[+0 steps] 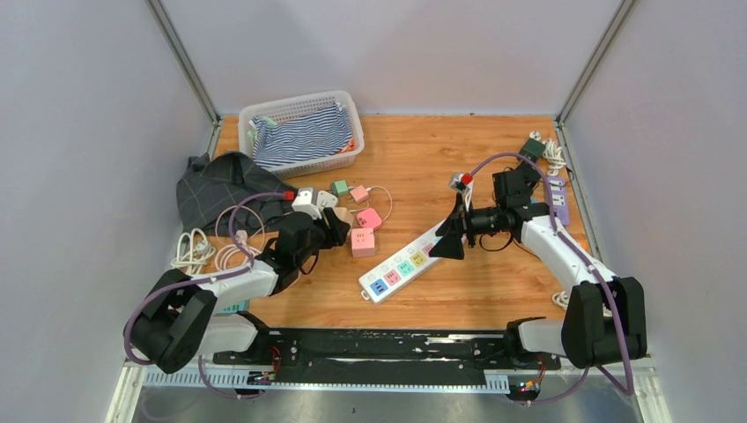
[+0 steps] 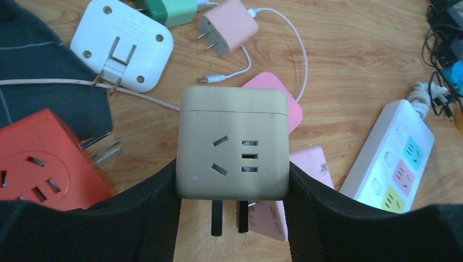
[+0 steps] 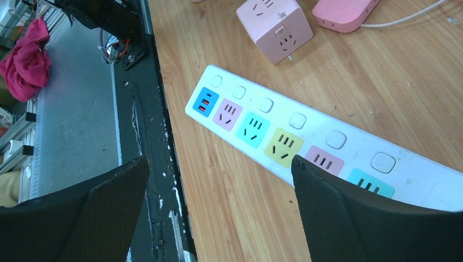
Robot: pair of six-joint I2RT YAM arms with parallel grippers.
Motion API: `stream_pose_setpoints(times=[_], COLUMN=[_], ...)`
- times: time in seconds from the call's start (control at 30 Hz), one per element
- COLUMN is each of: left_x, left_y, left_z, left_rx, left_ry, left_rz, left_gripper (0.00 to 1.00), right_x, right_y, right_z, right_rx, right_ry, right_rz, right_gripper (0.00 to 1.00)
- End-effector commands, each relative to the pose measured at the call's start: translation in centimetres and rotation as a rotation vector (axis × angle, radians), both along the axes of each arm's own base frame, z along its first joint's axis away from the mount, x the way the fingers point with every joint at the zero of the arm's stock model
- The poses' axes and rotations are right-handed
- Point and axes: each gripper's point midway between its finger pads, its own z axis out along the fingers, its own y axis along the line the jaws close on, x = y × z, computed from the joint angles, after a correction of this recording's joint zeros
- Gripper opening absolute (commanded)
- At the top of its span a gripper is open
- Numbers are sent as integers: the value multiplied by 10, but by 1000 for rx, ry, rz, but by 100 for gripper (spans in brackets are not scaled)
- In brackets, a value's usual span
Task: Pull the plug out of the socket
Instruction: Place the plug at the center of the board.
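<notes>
Next I need to settle my left gripper low over the tabletop [image 1: 346, 218] beside the pink cube and spread its fingers to release the plug, its prongs free of any outlet.
A beige cube plug [image 2: 233, 144] hangs above the table, and my left gripper [image 2: 233, 218] is shut on its two sides. Its two dark prongs [image 2: 217, 217] point toward the lower edge of the left wrist view, free of any outlet. The socket, a white power strip [image 1: 401, 264] with coloured outlets, lies at the table's middle front, to the right of that gripper [image 1: 328, 227]. My right gripper [image 1: 447, 238] hovers open over the strip's right end. In the right wrist view the strip [image 3: 306, 136] runs under the right finger and nothing is between the fingers of the gripper [image 3: 218, 213].
Around the left gripper lie a red cube socket [image 2: 38, 164], a white adaptor [image 2: 123, 43], a pink charger [image 2: 228, 24] with its cable, and a pink cube [image 1: 363, 241]. A white basket [image 1: 295, 100] with striped cloth, a dark cloth [image 1: 220, 189] and coiled cables [image 1: 192, 251] sit left. A purple strip [image 1: 557, 198] lies right.
</notes>
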Motion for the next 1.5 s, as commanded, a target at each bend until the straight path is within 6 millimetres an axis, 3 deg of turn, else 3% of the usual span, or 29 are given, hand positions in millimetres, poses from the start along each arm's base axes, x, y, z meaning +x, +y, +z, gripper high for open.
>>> stream_pose_setpoints(times=[0.0, 0.23, 0.53, 0.67, 0.83, 1.03, 1.13, 1.3, 1.47], left_x=[14, 18, 18, 15, 8, -11, -31, -70, -101], left_y=[12, 9, 3, 3, 2, -14, -31, -50, -54], left_z=[2, -6, -1, 7, 22, 62, 86, 127, 165], left_rx=[-4, -2, -30, -35, -65, -143, -192, -303, -360], left_ry=[0, 31, 33, 20, -8, -102, -148, -213, -251], left_rz=[106, 112, 85, 73, 51, -93, -239, -452, -574], left_gripper=[3, 19, 68, 79, 80, 83, 99, 100, 100], right_x=[6, 6, 8, 8, 10, 15, 18, 21, 24], right_y=[-4, -4, -8, -10, -13, -27, -36, -50, -64], right_z=[2, 1, 3, 5, 9, 20, 28, 40, 54], right_rx=[-14, -16, -18, -16, -9, -20, -19, -53, -123], right_ry=[-12, -8, -15, -20, -31, -91, -131, -217, -325], right_rz=[-12, -13, -25, -33, -41, -84, -121, -181, -257], right_gripper=[100, 100, 100, 100, 100, 100, 100, 100, 100])
